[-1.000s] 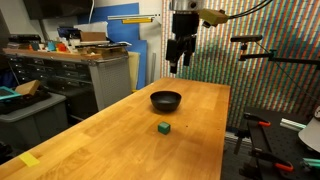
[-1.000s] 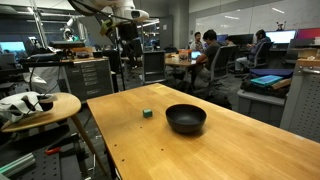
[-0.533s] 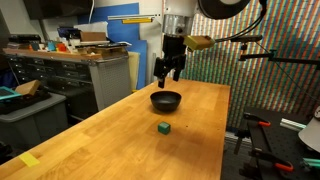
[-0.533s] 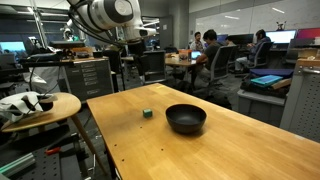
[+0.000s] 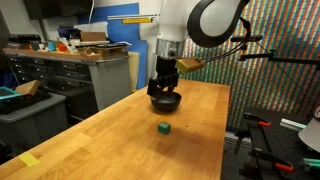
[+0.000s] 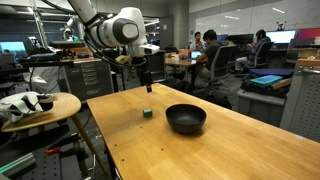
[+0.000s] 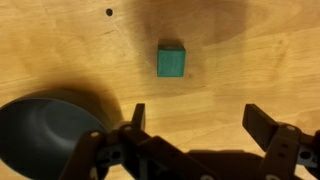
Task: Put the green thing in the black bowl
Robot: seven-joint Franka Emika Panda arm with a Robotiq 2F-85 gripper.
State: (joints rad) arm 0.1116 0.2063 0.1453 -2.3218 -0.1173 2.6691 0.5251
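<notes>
My gripper needs to go almost straight down to the tiny green cube [image 5: 163, 128] [image 7: 171, 61] next and lower its open fingers on both sides of it, because it is already below them.
A tiny green cube [image 5: 163, 128] lies on the wooden table, also seen in the other exterior view [image 6: 147, 113] and in the wrist view [image 7: 172, 61]. The black bowl [image 5: 166, 101] stands a little beyond it; it shows as well in an exterior view [image 6: 186, 118] and at the lower left of the wrist view [image 7: 40, 130]. My gripper [image 5: 162, 88] hangs open and empty above the cube on the table, seen also in an exterior view [image 6: 146, 86]. In the wrist view the gripper [image 7: 197, 118] has its jaws wide apart with nothing between them, the cube beyond them.
The wooden table [image 5: 120, 140] has edges close on both sides. Cabinets and a workbench [image 5: 70, 60] stand behind. A small round side table [image 6: 40, 108] with white items stands beside the table. People sit at desks [image 6: 205, 55] in the background.
The arm has come down and forward from high above the table's far end to a hand's length above the table near the bowl and cube. Cube and bowl have not moved.
</notes>
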